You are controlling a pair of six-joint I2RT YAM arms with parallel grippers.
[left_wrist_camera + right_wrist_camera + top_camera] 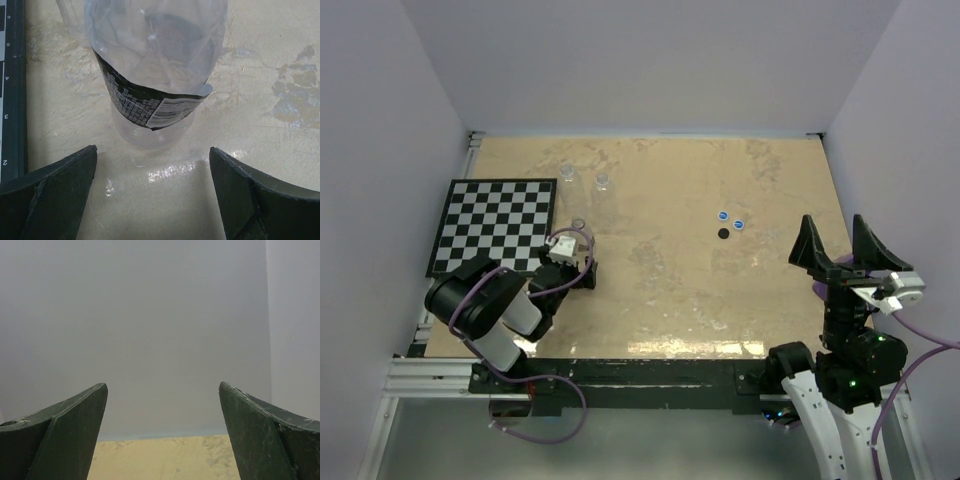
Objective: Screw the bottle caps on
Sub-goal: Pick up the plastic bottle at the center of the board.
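I will next slide my left gripper outward until its fingers straddle the nearer bottle's black label and close there, since the bottle still stands just beyond the fingers.
Three clear bottles stand open-necked on the tan table. Two are at the back, one beside the other. The third bottle stands nearer, right in front of my left gripper. The left wrist view has this bottle, with its black label, filling the top, just beyond my open left gripper; neither finger touches it. Two blue bottle caps and a black cap lie loose at centre right. My right gripper is raised at the right, open and empty, facing the back wall.
A black-and-white checkerboard lies at the left; its dark edge runs beside the left finger. Grey walls enclose the table on three sides. An aluminium rail runs along the near edge.
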